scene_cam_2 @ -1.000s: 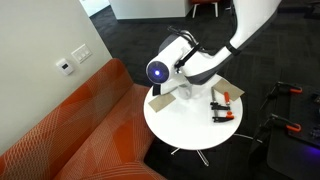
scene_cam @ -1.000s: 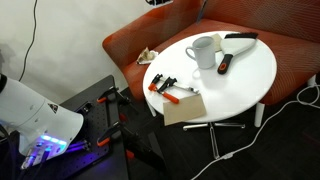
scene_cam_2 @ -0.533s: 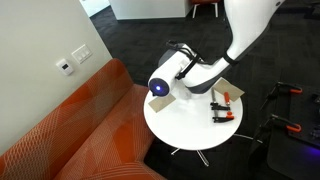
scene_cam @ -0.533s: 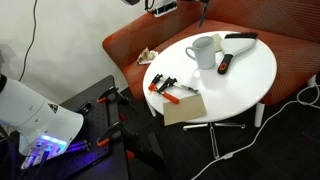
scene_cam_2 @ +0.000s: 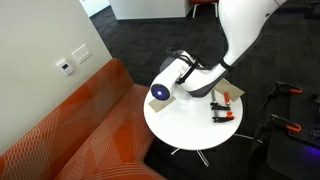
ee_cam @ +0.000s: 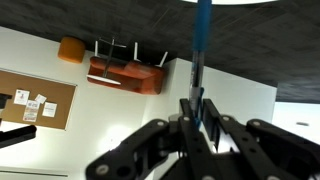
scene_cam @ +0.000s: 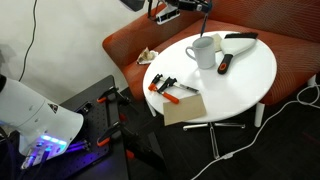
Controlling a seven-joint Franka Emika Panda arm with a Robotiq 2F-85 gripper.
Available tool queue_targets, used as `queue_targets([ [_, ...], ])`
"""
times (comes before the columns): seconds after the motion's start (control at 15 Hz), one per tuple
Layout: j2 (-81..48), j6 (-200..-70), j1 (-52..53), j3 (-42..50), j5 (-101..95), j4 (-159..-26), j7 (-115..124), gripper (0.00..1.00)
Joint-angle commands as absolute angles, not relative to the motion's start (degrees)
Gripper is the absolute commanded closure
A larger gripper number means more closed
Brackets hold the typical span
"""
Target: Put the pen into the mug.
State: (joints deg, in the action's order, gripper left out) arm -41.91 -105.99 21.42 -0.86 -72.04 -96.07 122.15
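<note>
My gripper should next lower the thin dark pen straight into the mug's opening and release it inside.
My gripper [scene_cam: 200, 8] hangs at the top edge of an exterior view, right above the white mug [scene_cam: 203, 51], which stands upright at the back of the round white table [scene_cam: 250, 75]. It is shut on the thin dark blue pen [scene_cam: 204, 24], which points straight down at the mug's opening, its tip just above the rim. In the wrist view the gripper [ee_cam: 197, 106] pinches the pen [ee_cam: 202, 45] between its fingers. In an exterior view the arm's wrist [scene_cam_2: 168, 82] hides the mug and the pen.
Orange-and-black clamps [scene_cam: 164, 85] [scene_cam_2: 222, 106] [ee_cam: 125, 72] lie on the table beside a brown cardboard piece [scene_cam: 183, 108]. A white dustpan with a black-and-red handle lies next to the mug. An orange sofa [scene_cam: 130, 45] curves behind the table.
The gripper with the pen has come down into the top of the exterior view and now hangs over the mug. The things on the table have not moved.
</note>
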Motion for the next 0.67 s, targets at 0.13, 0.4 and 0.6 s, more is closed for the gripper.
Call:
queue_targets([
  [0.13,-45.7,-103.7,19.9,-2.3,-72.5,-92.4,123.1,0.96],
  [0.4,-48.4,-103.7,19.7,-2.3,-71.9,-90.2,122.3,0.96],
  [0.6,-50.5,-103.8,19.6,-2.5,-71.4,-88.7,121.7,0.96],
])
